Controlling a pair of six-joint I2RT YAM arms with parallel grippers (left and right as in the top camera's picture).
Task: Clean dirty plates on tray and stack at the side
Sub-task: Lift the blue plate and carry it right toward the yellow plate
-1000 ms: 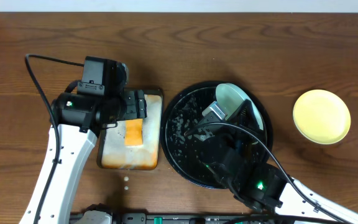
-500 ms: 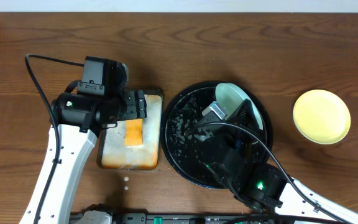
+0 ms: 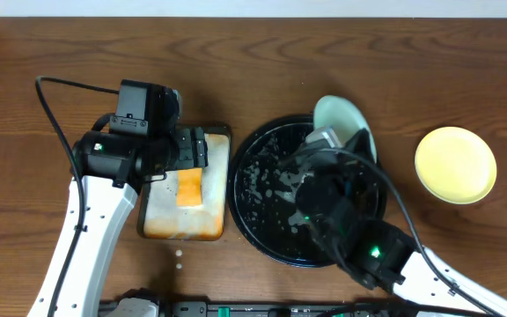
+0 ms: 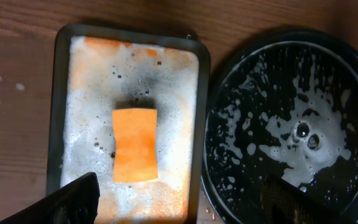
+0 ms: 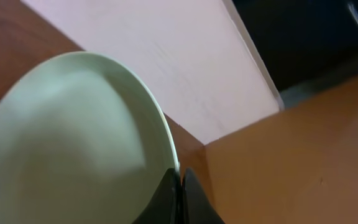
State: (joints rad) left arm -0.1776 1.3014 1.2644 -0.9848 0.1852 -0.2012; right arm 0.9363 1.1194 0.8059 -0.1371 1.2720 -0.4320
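The tabletop beside the yellow plate is bare and has free space, so my right gripper will carry the mint-blue plate there, to the right in the overhead view and down.
A pale mint-blue plate is held tilted over the far right rim of the black tray. My right gripper is shut on its rim; in the right wrist view the fingers pinch the edge of the plate. A pale yellow plate lies on the table to the right of the tray. My left gripper is open and empty above the foamy pan, near the orange sponge. The tray's wet floor holds no plate. A third plate is not in view.
The rectangular foamy pan with the orange sponge sits left of the tray. A black cable loops over the table at the left. Small white specks lie by the pan's near edge.
My right gripper has lifted the mint-blue plate and carried it toward the far right, past the tray's rim. The left arm has not moved.
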